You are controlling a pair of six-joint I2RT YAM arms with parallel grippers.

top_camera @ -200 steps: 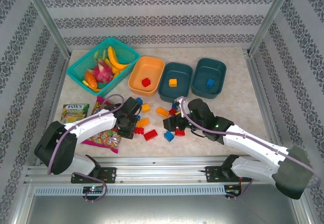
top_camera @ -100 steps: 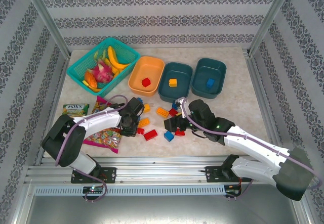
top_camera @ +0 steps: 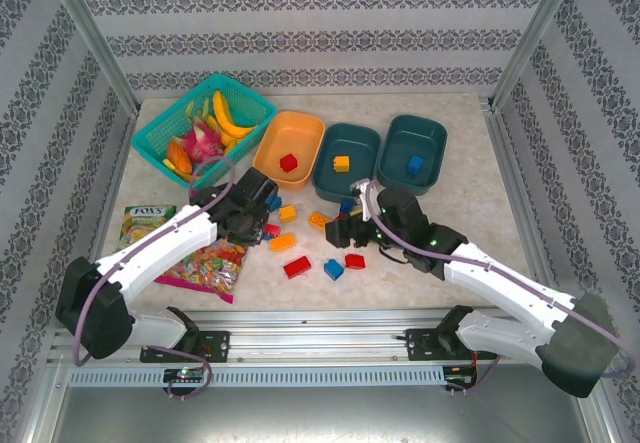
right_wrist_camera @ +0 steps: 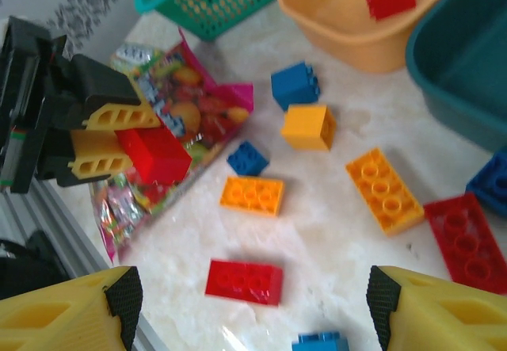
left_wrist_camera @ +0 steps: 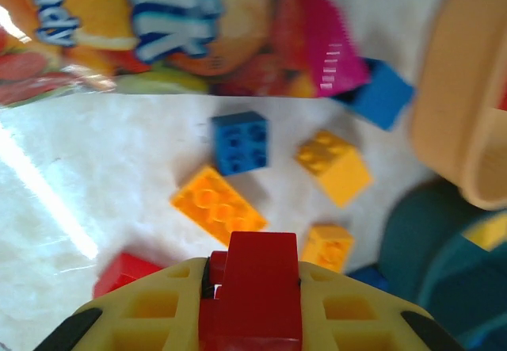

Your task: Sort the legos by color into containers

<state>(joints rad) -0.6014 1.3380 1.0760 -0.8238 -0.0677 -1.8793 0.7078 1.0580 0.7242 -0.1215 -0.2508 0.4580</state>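
Note:
The left gripper moves outward next over the orange tub, which stands outward of it, and releases the red lego there because the tub already holds red.
My left gripper (left_wrist_camera: 253,291) is shut on a red lego (left_wrist_camera: 257,280) and holds it above the table; from the right wrist view this red lego (right_wrist_camera: 155,154) sits between the yellow fingers (right_wrist_camera: 119,117). My right gripper (right_wrist_camera: 253,303) stands open over a loose red lego (right_wrist_camera: 244,280). Several loose legos lie between the arms: orange (top_camera: 282,242), red (top_camera: 297,266), blue (top_camera: 334,269). The containers stand behind them: an orange tub (top_camera: 300,128) with a red lego, a teal tub (top_camera: 358,175) with an orange one, a teal tub (top_camera: 425,133) with a blue one.
A teal lattice basket (top_camera: 160,143) of toy fruit stands at the back left. Candy bags (top_camera: 205,263) lie under the left arm, with another bag (top_camera: 146,223) near the left edge. Metal frame posts flank the table.
The left gripper has shut on the red lego and carried it up and away from the near edge, toward the tubs. The right gripper shifted slightly back, still open.

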